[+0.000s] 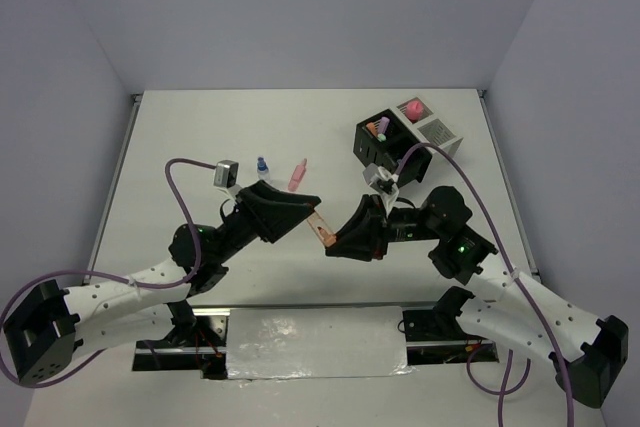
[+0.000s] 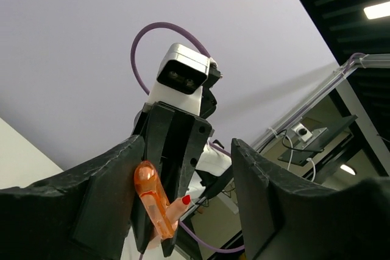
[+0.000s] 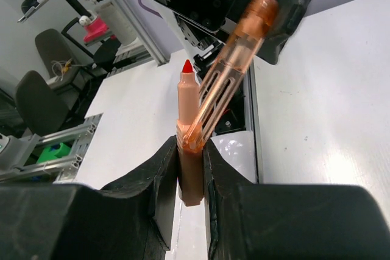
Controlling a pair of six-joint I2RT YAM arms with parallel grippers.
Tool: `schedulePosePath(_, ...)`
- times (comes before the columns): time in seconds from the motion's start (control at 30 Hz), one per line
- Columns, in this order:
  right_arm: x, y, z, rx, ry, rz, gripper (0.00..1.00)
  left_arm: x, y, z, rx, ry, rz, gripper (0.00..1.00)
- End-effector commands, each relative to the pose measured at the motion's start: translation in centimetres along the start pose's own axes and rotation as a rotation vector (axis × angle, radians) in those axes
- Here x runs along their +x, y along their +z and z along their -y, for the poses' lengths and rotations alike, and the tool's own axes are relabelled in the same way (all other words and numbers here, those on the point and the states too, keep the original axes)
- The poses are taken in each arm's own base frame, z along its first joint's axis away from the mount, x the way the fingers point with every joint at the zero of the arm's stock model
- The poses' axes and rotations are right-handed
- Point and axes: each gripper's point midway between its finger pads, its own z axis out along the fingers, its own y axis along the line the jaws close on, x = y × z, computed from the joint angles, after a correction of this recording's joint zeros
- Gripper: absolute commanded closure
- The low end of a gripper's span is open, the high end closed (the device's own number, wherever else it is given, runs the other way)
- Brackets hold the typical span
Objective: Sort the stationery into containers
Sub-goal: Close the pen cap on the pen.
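Observation:
The far section of the box has items in it. Once the cap is on the highlighter, my right gripper should swing outward, tip downward over the near section of the black mesh box [image 1: 366,152] and let go of the highlighter.
My right gripper [image 1: 338,241] [image 3: 190,152] is shut on the body of an orange highlighter [image 3: 190,175], held above the table with its red tip [image 3: 187,66] bare and pointing at the left gripper. The clear orange cap [image 3: 242,74] is off the tip and leans beside the body. In the left wrist view the cap [image 2: 151,202] lies against one finger. My left gripper [image 1: 311,210] [image 2: 187,172] is open, jaws wide apart around the cap. The black mesh box [image 1: 366,152] holds purple and green items. The white box [image 1: 440,133] holds a pink item.
A small blue-capped bottle [image 1: 263,165] and a pink highlighter [image 1: 297,175] lie on the table behind the left gripper. The two boxes stand side by side at the back right. The right arm's cable loops near the black box.

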Motion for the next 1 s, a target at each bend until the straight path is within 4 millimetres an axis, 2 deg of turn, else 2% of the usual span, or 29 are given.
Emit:
schedulePosePath(0.0, -1.4, 0.2, 0.0, 0.012, -0.06, 0.027, 1.0, -1.4, 0.6, 3.5, 0.116, 0.02, 0.026, 0.33)
schedulePosePath(0.1, -1.7, 0.2, 0.1, 0.028, -0.062, 0.036, 1.0, -0.9, 0.8, 2.7, 0.075, 0.019, 0.001, 0.42)
schedulePosePath(0.17, -2.0, 0.2, 0.4, 0.048, -0.061, 0.041, 1.0, -0.6, 0.8, 2.2, 0.061, 0.016, -0.012, 0.52)
schedulePosePath(0.4, -2.8, 0.3, 0.9, 0.086, -0.031, 0.048, 1.0, 0.2, 0.7, 1.1, 0.021, 0.012, -0.044, 0.69)
schedulePosePath(0.57, -3.9, 0.2, 0.3, 0.089, -0.02, 0.07, 1.0, 0.4, 0.7, 0.4, -0.021, 0.028, -0.061, 0.82)
schedulePosePath(0.67, -4.7, 0.2, 0.1, 0.108, -0.002, 0.087, 1.0, 0.6, 0.8, -0.1, -0.04, 0.046, -0.074, 0.94)
schedulePosePath(0.73, -5.4, 0.2, 0.5, 0.145, 0.032, 0.097, 1.0, 0.7, 0.7, -0.1, -0.036, 0.065, -0.082, 0.97)
schedulePosePath(0.77, -5.2, 0.4, 0.9, 0.159, 0.059, 0.082, 1.0, 0.7, 0.7, -0.2, -0.038, 0.079, -0.085, 0.99)
schedulePosePath(0.97, -6.4, 0.6, 2.0, 0.233, 0.115, 0.1, 1.0, 1.0, 0.2, -0.5, -0.057, 0.09, -0.097, 1.0)
